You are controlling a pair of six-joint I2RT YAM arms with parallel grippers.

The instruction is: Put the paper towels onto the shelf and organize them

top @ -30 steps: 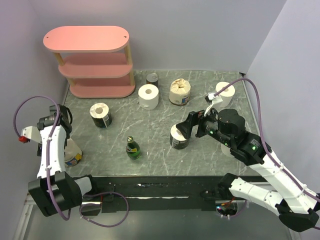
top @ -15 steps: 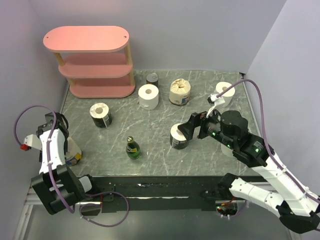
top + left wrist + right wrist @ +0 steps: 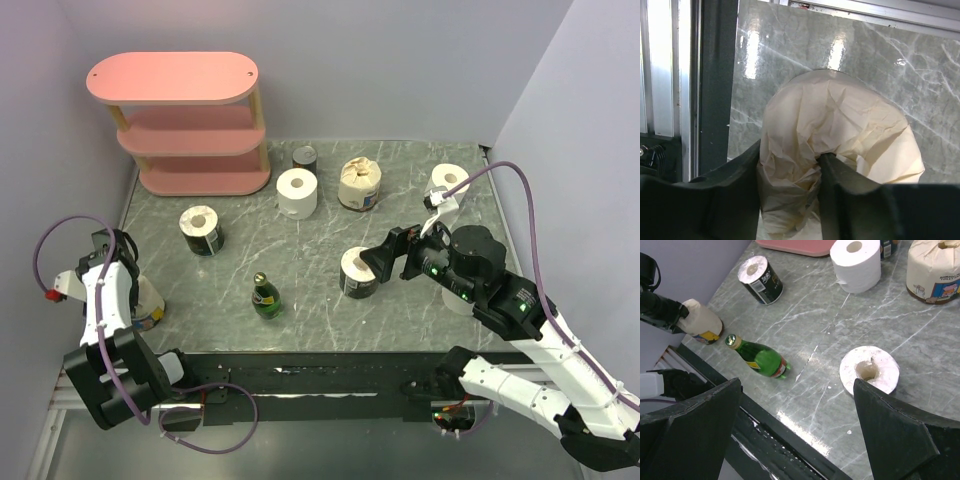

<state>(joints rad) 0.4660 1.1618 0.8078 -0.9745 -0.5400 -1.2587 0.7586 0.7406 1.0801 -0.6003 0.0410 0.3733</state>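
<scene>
The pink shelf's boards are bare, so I will raise my left gripper, carry the cream-wrapped roll outward onto the middle board's wall-side end (image 3: 148, 138) and release it.
A cream-wrapped paper towel roll (image 3: 850, 125) stands at the table's near left edge (image 3: 148, 300). My left gripper (image 3: 790, 195) is shut on the crumpled top of its wrapper, one finger outside and one pressed into the fold. My right gripper (image 3: 796, 385) hangs open above the table, just right of a dark-wrapped roll with a white top (image 3: 870, 370), touching nothing. More rolls stand apart: a dark-printed one (image 3: 201, 230), a white one (image 3: 297, 193), a cream-wrapped one (image 3: 359, 184) and a white one (image 3: 450, 185). The pink shelf (image 3: 175, 75) stands at the far left with bare boards.
A green glass bottle (image 3: 266, 297) stands on the marble near the front edge, between the two arms. A small tin can (image 3: 305, 158) stands behind the white roll, next to the shelf. Walls close in the table on the left and right.
My left gripper has closed onto the cream roll's wrapper and sunk a little lower. My right arm has drifted slightly right, off the dark-wrapped roll, jaws still wide.
</scene>
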